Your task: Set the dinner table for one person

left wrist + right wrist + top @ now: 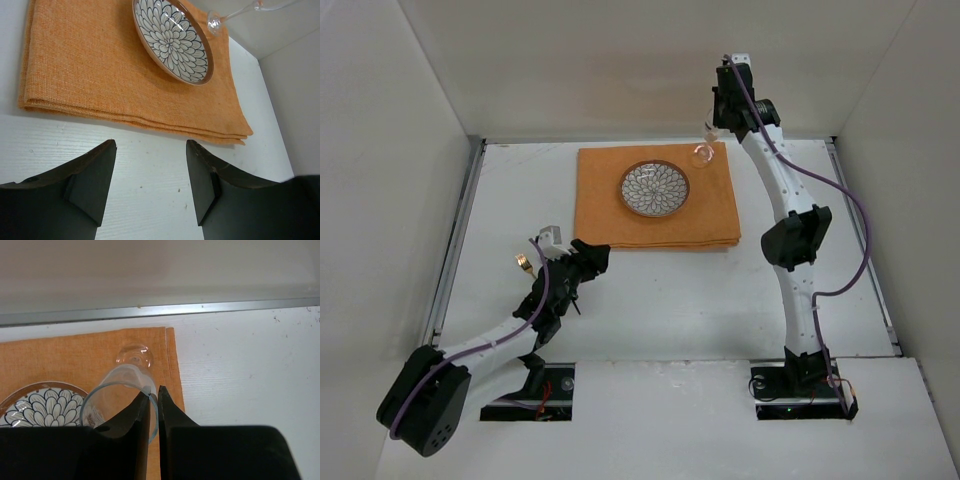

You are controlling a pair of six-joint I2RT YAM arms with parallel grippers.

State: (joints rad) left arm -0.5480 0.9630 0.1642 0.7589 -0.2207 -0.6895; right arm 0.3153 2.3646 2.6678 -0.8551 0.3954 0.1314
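Note:
The far corner of the placemat beside the plate is below my right gripper, already under the foot of the glass. I should next lower the glass there and let go of its rim.
The white dinner table [650,300] carries an orange placemat [710,215] with a flower-patterned plate [655,188] on it. My right gripper [718,128] is shut on the rim of a clear stemmed glass [702,152], held tilted with its foot over the mat's far right corner; I cannot tell whether the foot touches. In the right wrist view my right gripper [154,389] pinches the glass [117,390] wall over the mat [60,360], next to the plate [45,407]. My left gripper [590,255] is open and empty just before the mat's near left edge; the left wrist view shows it [151,145] above bare table [50,145].
White walls enclose the table, with metal rails along the left, far and right edges [160,312]. A small gold-coloured fork [523,263] shows beside my left wrist. The glass stem [235,14] shows just right of the plate [172,37] in the left wrist view.

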